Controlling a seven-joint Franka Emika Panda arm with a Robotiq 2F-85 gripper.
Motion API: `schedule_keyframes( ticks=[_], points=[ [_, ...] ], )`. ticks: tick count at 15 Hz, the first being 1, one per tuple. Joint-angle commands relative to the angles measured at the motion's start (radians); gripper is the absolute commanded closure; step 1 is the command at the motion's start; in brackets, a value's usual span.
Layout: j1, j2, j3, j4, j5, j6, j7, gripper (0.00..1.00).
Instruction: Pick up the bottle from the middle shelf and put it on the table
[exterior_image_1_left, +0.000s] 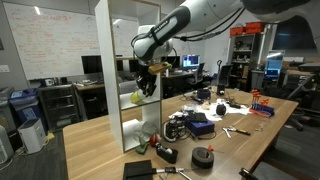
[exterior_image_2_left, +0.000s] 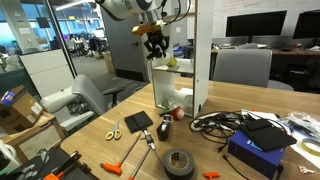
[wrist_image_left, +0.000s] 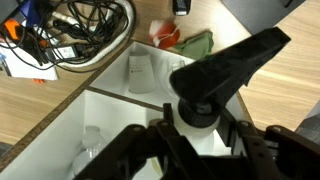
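Next, my gripper will move away from the shelving unit and down to the bare tabletop (exterior_image_1_left: 210, 174) beside the tape roll and release the bottle, as that spot is clear.
The bottle (exterior_image_1_left: 137, 97) is pale yellow-green with a black nozzle top and sits at the level of the middle shelf (exterior_image_1_left: 128, 107) of the tall white shelving unit. It also shows in an exterior view (exterior_image_2_left: 171, 62), just above the white board (exterior_image_2_left: 163, 70). In the wrist view its black top (wrist_image_left: 200, 103) fills the space between the jaws. My gripper (exterior_image_1_left: 147, 88) (exterior_image_2_left: 160, 53) (wrist_image_left: 198, 120) comes from above and is closed on the bottle's top. I cannot tell whether the bottle still rests on the board. The light-wood table (exterior_image_1_left: 100, 135) (exterior_image_2_left: 105, 150) carries the shelving unit.
White containers (wrist_image_left: 140, 72) stand on the lower shelf. On the table are a black tape roll (exterior_image_1_left: 203, 157) (exterior_image_2_left: 179, 162), a cable tangle (exterior_image_1_left: 185, 125) (exterior_image_2_left: 225, 122), scissors (exterior_image_2_left: 112, 130), a black pad (exterior_image_2_left: 138, 121) and a red-and-green item (wrist_image_left: 185, 40). The shelf uprights (exterior_image_1_left: 103, 70) flank the gripper.
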Motion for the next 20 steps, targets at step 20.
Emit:
schedule_keyframes(
  ticks=[20],
  points=[
    [-0.022,-0.41,-0.003,-0.691,0.002,-0.086,0.253,0.83]
  ],
)
